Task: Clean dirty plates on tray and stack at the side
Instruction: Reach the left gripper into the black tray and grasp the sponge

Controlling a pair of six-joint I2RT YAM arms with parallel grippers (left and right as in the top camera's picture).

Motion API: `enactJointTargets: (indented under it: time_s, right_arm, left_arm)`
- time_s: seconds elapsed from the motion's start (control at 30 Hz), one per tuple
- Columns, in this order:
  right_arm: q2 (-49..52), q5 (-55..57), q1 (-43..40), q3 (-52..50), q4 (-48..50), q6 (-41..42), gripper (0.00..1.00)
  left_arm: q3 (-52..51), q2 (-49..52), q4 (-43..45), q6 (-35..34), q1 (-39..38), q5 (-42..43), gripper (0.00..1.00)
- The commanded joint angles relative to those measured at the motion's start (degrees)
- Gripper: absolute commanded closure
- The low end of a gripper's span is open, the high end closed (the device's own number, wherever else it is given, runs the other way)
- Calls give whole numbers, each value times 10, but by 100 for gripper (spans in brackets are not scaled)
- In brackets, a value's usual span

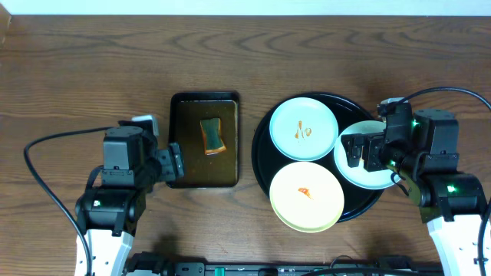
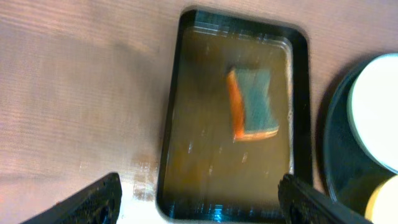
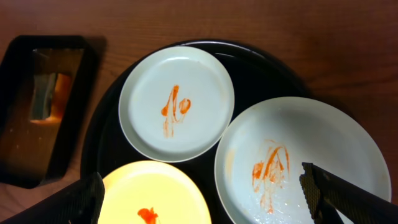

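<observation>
My left gripper should next move outward and down into the sponge tray and close across the width of the orange and green sponge, which lies beyond my fingers.
The round black tray [image 1: 263, 144] holds three plates. A pale blue plate [image 1: 303, 128] with an orange smear lies at its back left, also in the right wrist view [image 3: 176, 102]. A pale yellow plate [image 1: 306, 195] with a small orange spot lies at the front [image 3: 155, 196]. A second pale blue plate [image 1: 374, 175] with smears lies at the right [image 3: 298, 165], partly under my right gripper [image 1: 362, 150], which hovers open above it [image 3: 202, 196]. My left gripper [image 1: 175, 163] is open and empty over the left edge of the sponge tray [image 2: 199, 199].
A small dark rectangular tray [image 1: 181, 123] with brownish liquid holds an orange and green sponge [image 1: 212, 136], seen also in the left wrist view [image 2: 254, 102]. Brown wood tabletop [image 1: 77, 69] surrounds both trays.
</observation>
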Motion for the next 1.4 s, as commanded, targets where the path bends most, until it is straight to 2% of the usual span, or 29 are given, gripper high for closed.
enactJointTargets:
  time_s: [0.0,0.13,0.33,0.63,0.83,0.93,1.3,1.37]
  right_arm:
    - [0,28,2,12,-2,13,1]
    - [0,30,2,12,3,26,1]
    - [0,26,2,12,2,25,1]
    - [0,26,2,12,-2,25,1]
    - [0,17,2,11,-4,25,1]
    - [0,17,2,11,-3,25,1]
    - [0,17,2,11,-4,25,1]
    - [0,17,2,11,-6,25,1]
  left_arm:
    - [8,2,41,0,3,12,19]
    - [20,37,85,-6,2,12,24]
    - [85,161,83,-2,-18,-10,24]
    - [109,327,103,-4,-93,-30,32]
    - [109,410,120,-50,-120,-44,36]
    - [109,436,130,-75,-122,-44,37]
    - [109,455,158,-83,-145,-19,39]
    - [107,455,158,-104,-147,-26,41]
